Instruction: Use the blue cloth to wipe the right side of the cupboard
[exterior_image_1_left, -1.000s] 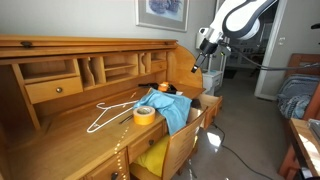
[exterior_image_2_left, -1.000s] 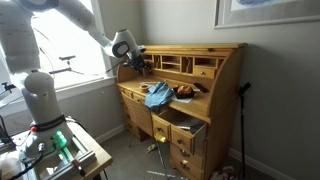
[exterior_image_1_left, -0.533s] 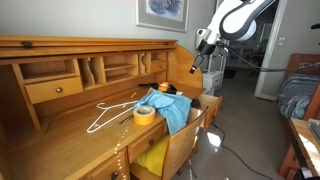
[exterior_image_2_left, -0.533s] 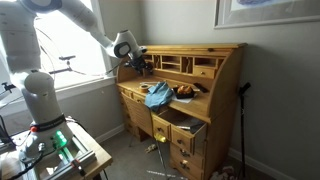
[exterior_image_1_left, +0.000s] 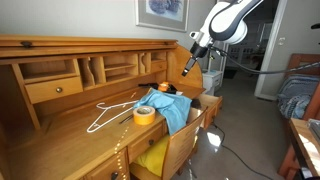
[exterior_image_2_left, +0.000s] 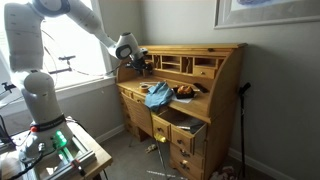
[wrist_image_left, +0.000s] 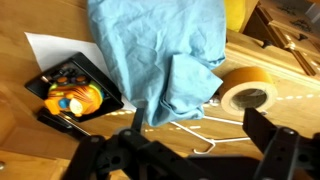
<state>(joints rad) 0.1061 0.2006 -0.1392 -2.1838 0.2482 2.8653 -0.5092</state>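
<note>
The blue cloth's raised fold (wrist_image_left: 180, 85) is below my gripper, between the tape and the black tray. I need to move my open gripper down and outward onto it next.
The blue cloth (exterior_image_1_left: 167, 108) lies crumpled on the wooden roll-top desk's (exterior_image_1_left: 60, 140) writing surface, partly over the front edge. It also shows in an exterior view (exterior_image_2_left: 158, 96) and in the wrist view (wrist_image_left: 160, 50). My gripper (exterior_image_1_left: 187, 69) hangs in the air above the desk's end, over the cloth and apart from it. It also shows in an exterior view (exterior_image_2_left: 140, 66). In the wrist view the gripper (wrist_image_left: 200, 128) is open and empty, with the cloth below it.
A roll of tan tape (wrist_image_left: 247, 92) and a white wire hanger (exterior_image_1_left: 108, 116) lie next to the cloth. A black tray with an orange object (wrist_image_left: 72, 90) sits on white paper. Desk drawers (exterior_image_2_left: 183, 128) stand open. Cubbies (exterior_image_1_left: 110, 68) line the back.
My gripper has moved only slightly, a little lower and toward the cloth. The cloth and other things have not moved.
</note>
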